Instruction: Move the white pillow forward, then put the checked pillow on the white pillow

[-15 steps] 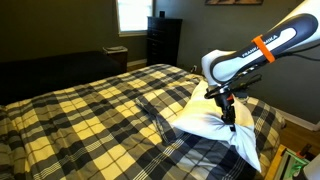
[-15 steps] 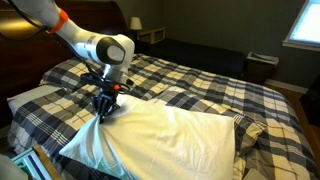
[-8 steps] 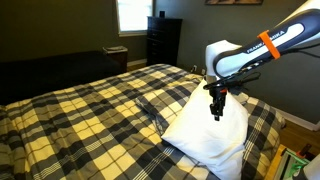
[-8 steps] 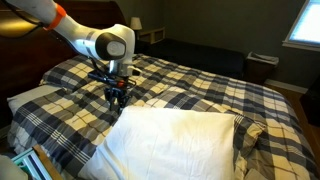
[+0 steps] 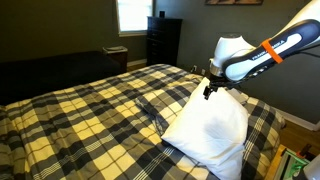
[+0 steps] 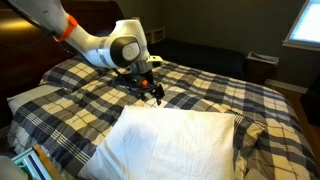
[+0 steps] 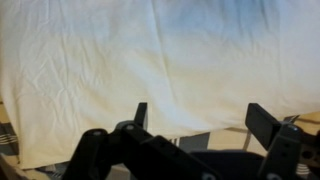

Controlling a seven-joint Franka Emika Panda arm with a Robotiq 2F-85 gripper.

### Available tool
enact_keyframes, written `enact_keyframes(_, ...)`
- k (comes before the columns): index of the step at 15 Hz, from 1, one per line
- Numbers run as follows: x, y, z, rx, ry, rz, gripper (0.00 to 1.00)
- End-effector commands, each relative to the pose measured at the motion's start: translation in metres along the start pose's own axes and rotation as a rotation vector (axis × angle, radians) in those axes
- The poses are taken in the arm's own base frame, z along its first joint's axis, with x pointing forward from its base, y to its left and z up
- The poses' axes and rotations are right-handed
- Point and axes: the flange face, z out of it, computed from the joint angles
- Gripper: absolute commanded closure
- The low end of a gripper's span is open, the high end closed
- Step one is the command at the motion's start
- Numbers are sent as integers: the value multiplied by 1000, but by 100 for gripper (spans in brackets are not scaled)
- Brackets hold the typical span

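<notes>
Next, my gripper moves outward and down onto the middle of the white pillow's puffed edge (image 6: pixel 181 114), since its open fingers hang empty above the cloth.
The white pillow (image 5: pixel 210 125) (image 6: pixel 170 140) lies on the plaid bedspread, free of any grip. My gripper (image 5: pixel 208 92) (image 6: pixel 155 95) hangs open just above the pillow's edge, empty. In the wrist view the white pillow (image 7: pixel 160 60) fills the upper frame, and my gripper (image 7: pixel 200 112) shows its two dark fingers wide apart with nothing between them. The checked pillow (image 6: pixel 30 100), navy and white plaid, lies at the head of the bed beside the white one, under my arm.
The yellowish and dark plaid bedspread (image 5: pixel 90 110) covers the bed. A dark dresser (image 5: pixel 163 40) stands beside a window (image 5: pixel 130 15) at the far wall. A nightstand (image 6: pixel 150 35) sits beyond the bed. Boxes (image 6: pixel 30 165) lie at the bed's near corner.
My gripper opened and let go of the white pillow's corner; the pillow dropped and settled on the bed. The arm rose and swung away over the pillow's edge.
</notes>
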Motion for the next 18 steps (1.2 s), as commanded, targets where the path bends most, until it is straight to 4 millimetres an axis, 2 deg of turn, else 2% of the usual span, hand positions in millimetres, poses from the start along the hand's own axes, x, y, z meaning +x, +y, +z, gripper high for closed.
enact_keyframes(1,12,26,29,-30,45,75,0)
enact_keyframes(2,4,20,11,-23,47,54,0)
enact_keyframes(4,6,28,22,-22,39,68,0)
enact_keyframes(6,9,27,26,-21,35,66,0)
enact_keyframes(9,33,58,43,-54,43,247,0)
enact_keyframes(11,47,68,53,-62,42,330,0)
enact_keyframes(13,61,72,66,-76,38,399,0)
enact_keyframes(18,94,65,106,-114,12,498,0)
